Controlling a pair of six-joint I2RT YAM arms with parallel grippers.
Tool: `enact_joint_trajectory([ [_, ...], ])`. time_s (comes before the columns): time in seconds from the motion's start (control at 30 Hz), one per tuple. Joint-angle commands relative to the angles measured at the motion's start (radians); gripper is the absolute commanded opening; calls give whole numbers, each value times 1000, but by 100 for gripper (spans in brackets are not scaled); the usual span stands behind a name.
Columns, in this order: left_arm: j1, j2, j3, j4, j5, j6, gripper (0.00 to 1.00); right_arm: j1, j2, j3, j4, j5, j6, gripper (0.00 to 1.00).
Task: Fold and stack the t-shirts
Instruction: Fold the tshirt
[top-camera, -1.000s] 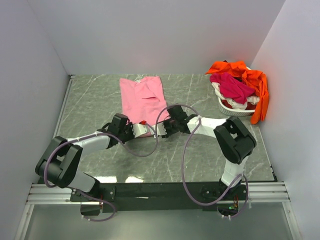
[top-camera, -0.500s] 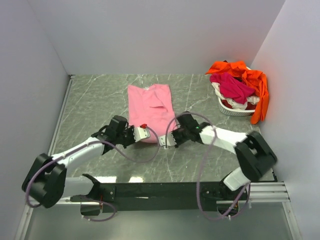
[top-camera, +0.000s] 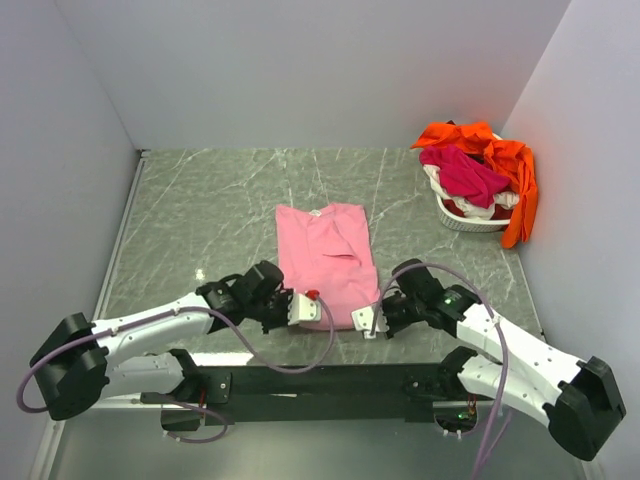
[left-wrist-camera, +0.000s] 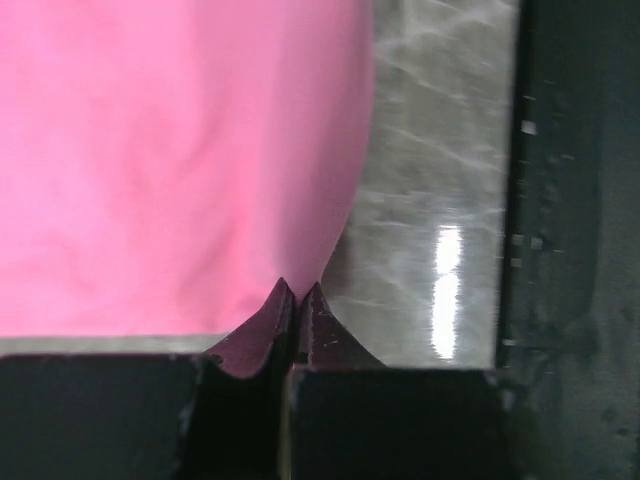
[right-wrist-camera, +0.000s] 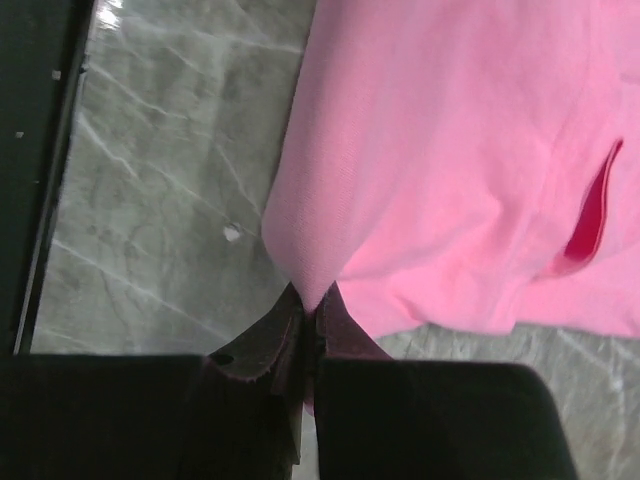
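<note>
My right gripper will first carry the shirt's near corner over the shirt, away from my base, so that the corner can get onto its far edge.
The light pink t-shirt lies flat in the middle of the table, its near edge close to the front edge. My left gripper is shut on the shirt's near left corner. My right gripper is shut on the shirt's near right corner. The magenta t-shirt and the bright orange t-shirt lie heaped in and over the white basket at the back right.
Grey walls close the table on the left, back and right. The black mounting rail runs along the table's front edge just in front of both grippers. The orange shirt hangs over the basket's right side near the right wall.
Both grippers have pulled the pink shirt toward the front edge of the table and a little to the right. Both arms have drawn back and stretched out sideways.
</note>
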Motion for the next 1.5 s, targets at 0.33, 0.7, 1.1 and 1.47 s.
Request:
enact_joint_trajectory([
  [0.33, 410, 313, 434, 70, 113, 237, 0, -292, 440, 572, 24, -55, 152, 0],
  [0.7, 578, 693, 697, 231, 94, 151, 0, -344, 958, 1071, 52, 34, 313, 0],
  [1.1, 582, 835, 829, 216, -9, 102, 0, -350, 1146, 1165, 187, 115, 443, 0],
  [1.47, 584, 874, 898, 240, -116, -48, 10, -343, 1256, 1269, 277, 274, 613, 15],
])
